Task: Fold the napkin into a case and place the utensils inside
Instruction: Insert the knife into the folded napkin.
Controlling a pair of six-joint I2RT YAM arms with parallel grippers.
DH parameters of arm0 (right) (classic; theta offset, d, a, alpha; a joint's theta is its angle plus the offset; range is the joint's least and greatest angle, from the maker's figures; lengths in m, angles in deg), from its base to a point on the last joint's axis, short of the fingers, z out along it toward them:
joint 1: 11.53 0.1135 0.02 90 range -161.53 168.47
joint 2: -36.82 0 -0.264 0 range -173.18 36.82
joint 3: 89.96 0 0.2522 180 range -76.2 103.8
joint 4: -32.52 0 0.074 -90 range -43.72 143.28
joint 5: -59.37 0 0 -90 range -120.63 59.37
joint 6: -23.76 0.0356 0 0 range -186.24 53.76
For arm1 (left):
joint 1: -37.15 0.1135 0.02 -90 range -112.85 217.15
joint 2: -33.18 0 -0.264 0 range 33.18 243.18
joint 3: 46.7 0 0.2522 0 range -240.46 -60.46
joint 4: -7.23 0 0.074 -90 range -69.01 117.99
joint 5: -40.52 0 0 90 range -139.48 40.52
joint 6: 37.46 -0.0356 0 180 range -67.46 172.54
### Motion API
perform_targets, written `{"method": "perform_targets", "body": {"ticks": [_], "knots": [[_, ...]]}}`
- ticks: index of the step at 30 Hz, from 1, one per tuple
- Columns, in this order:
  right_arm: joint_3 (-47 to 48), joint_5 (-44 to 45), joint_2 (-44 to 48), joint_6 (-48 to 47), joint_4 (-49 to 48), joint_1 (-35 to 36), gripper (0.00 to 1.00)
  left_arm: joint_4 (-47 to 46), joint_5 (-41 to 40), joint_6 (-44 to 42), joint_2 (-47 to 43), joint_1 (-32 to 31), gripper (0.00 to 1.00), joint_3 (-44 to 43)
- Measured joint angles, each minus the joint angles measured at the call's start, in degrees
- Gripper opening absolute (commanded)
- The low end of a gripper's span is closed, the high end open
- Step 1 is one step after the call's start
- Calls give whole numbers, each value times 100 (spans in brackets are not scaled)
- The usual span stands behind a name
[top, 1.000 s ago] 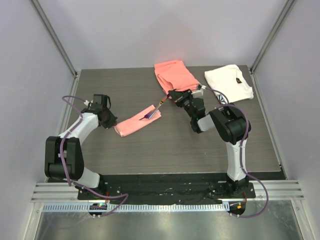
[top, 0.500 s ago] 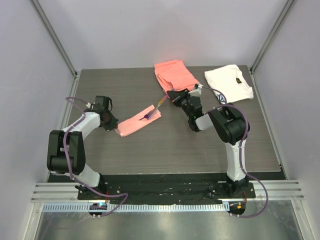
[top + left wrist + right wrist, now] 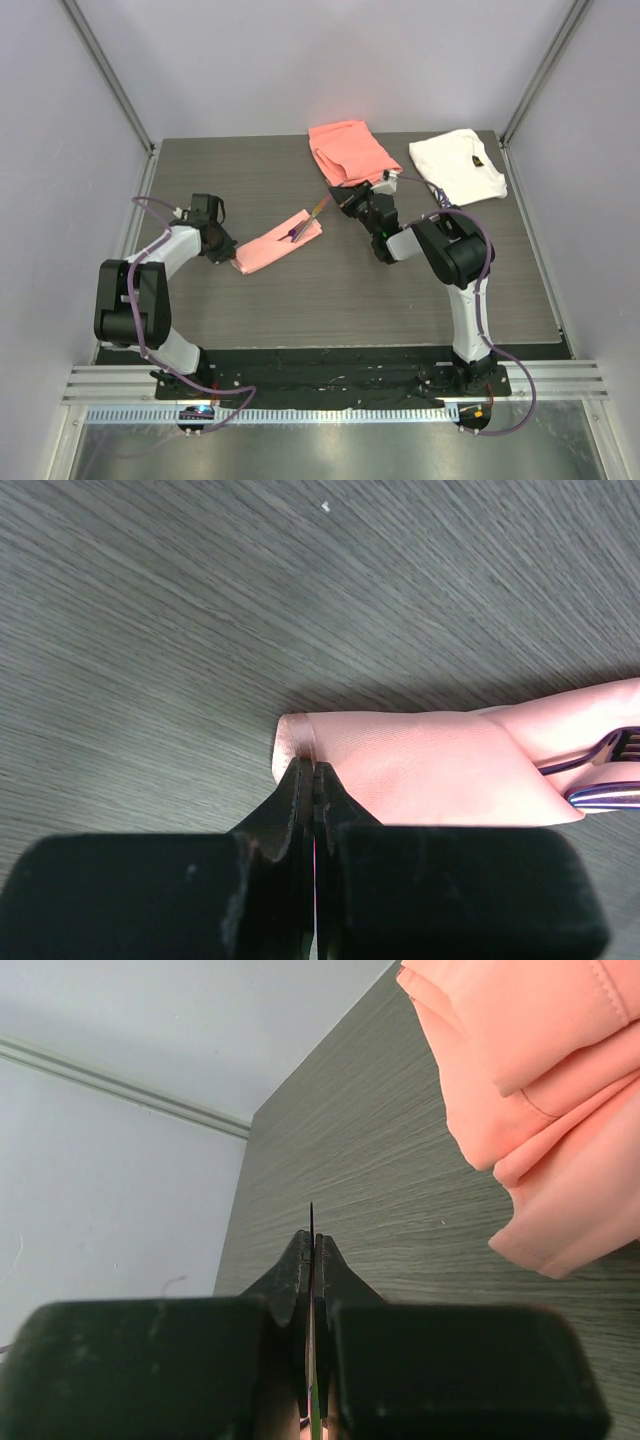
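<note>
My right gripper needs to bring the utensil's raised end back down onto the napkin next and release it there, because the case's opening [image 3: 309, 227] is below and back of the gripper.
The napkin lies folded into a narrow pale-pink case [image 3: 275, 247] [image 3: 430, 765] on the table's left half. My left gripper [image 3: 228, 250] [image 3: 313, 765] is shut on the case's left end. At the case's right mouth, two dark purple utensils [image 3: 605, 785] show, one with fork tines. My right gripper [image 3: 338, 198] [image 3: 313, 1240] is shut on a slim utensil [image 3: 312, 213], held edge-on so that only its thin tip [image 3: 311, 1218] pokes out past the fingers. That utensil slants down-left to the case's mouth.
A thicker coral-orange cloth [image 3: 350, 150] [image 3: 540, 1110] lies bunched at the back, just behind the right gripper. A white cloth with a dark mark [image 3: 458, 165] sits at the back right. The cage walls close in the table's sides.
My right gripper has shifted left with the utensil, bringing its end nearer the case's mouth. My left gripper moved in slightly toward the case's left end.
</note>
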Motion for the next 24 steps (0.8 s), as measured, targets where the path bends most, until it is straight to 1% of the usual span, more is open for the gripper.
{"method": "perform_targets", "body": {"ticks": [8, 18, 24], "knots": [[0, 155, -20, 201, 101, 90, 1, -74, 20, 46, 0, 0, 0, 92], [-92, 616, -20, 675, 378, 549, 1, -175, 63, 170, 2, 2, 0, 251], [-254, 850, 0, 1001, 647, 686, 1, -260, 70, 195, 2, 2, 0, 341]]}}
